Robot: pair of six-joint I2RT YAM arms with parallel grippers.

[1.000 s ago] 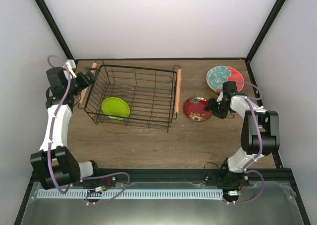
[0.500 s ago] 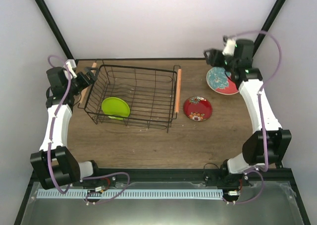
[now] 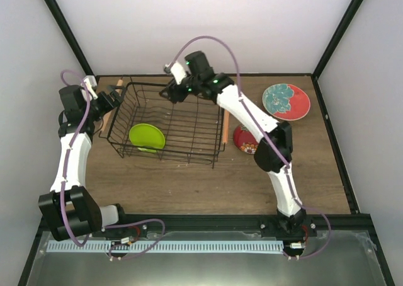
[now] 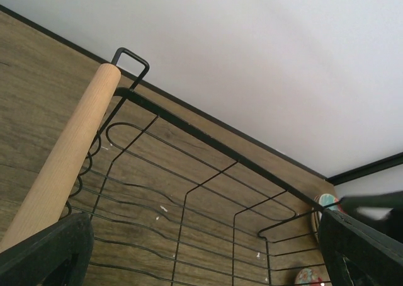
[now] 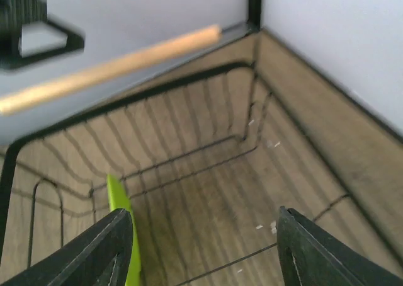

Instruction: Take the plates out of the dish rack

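Note:
My open right gripper moves down, back and left in the top view onto the plate's far rim next, as the lime green plate leans edge-on below.
The black wire dish rack stands at the left centre of the table. A lime green plate leans inside its near left corner, seen edge-on in the right wrist view. My right gripper hangs open and empty over the rack's back left part. My left gripper is open and empty beside the rack's left wooden handle. The red-rimmed teal floral plate and the small red patterned plate lie on the table right of the rack. Beige and mint plates are out of view.
The rack's right wooden handle runs along its right side. My right arm stretches across the table above the small red plate. White walls and black frame posts close in the back and sides.
My right arm has swung from the plates on the right, up and across to above the rack's back left. The left arm and the plates have not moved.

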